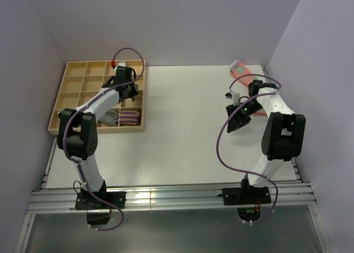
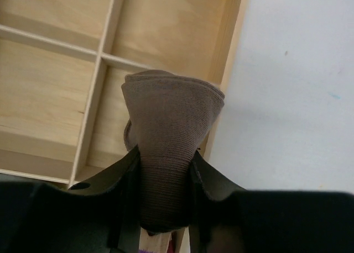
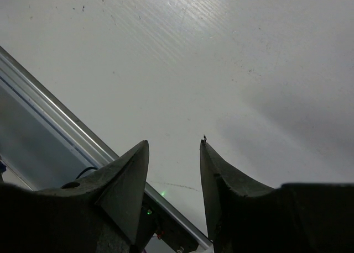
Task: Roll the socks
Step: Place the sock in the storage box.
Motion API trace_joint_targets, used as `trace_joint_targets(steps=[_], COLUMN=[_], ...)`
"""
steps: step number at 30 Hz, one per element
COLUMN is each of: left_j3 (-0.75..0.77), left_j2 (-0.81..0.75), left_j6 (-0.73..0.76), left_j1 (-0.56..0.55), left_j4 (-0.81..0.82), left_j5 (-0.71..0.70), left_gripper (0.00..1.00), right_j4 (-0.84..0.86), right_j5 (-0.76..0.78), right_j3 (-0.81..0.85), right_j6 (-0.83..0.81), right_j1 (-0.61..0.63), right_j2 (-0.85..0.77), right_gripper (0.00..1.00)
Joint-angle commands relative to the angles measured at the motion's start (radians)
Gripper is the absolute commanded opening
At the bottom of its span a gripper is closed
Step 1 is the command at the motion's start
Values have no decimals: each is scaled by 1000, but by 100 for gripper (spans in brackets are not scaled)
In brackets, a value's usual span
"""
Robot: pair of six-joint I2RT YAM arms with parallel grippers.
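Note:
Next, my left gripper lowers the tan-brown sock into the section of the tray just beyond the purple-striped bundle (image 1: 132, 101). Then it lets go of the sock, because that section is still empty.
My left gripper (image 2: 165, 153) is shut on a tan-brown knit sock (image 2: 168, 120), bunched into a roll between the fingers. It hangs over the right-hand compartments of the wooden tray (image 2: 50, 98). In the top view the left gripper (image 1: 119, 69) is over the middle of the tray's right side, and a red and white bit (image 1: 116, 63) shows at its wrist. My right gripper (image 3: 174, 142) is open and empty above bare table, shown in the top view (image 1: 233, 122) at the right side.
The wooden divided tray (image 1: 72, 76) sits at the far left, with a grey bundle (image 1: 110, 117) and a purple-striped bundle (image 1: 130, 117) in its near compartments. A coral-pink sock (image 1: 242, 71) lies at the far right. A metal rail (image 3: 61, 120) runs along the near edge.

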Motion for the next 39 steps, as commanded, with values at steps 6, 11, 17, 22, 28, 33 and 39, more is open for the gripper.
trace_joint_targets(steps=[6,11,17,22,28,33,39], left_j3=[59,50,50,103,156,185,160], left_j2=[109,107,102,154,210,257,283], left_j6=[19,34,59,76,66,65,51], left_j1=[-28,-29,-32,-32,-32,-32,-28], left_j4=[-60,-67,-84,-113,-144,-159,-138], left_j5=[-112,-176,-227,-146,-17,26,115], left_gripper=[0,0,0,0,0,0,0], right_j4=[25,34,37,37,37,35,43], right_j5=[3,6,1,4,10,9,15], right_j3=[-45,-56,-56,-62,-67,-70,-82], right_j6=[-26,-31,-31,-32,-35,-40,-40], right_j1=[-3,-4,-4,-4,-4,-4,-3], right_j2=[-45,-44,-38,-36,-41,-42,-41], right_gripper=[49,49,48,48,47,47,47])
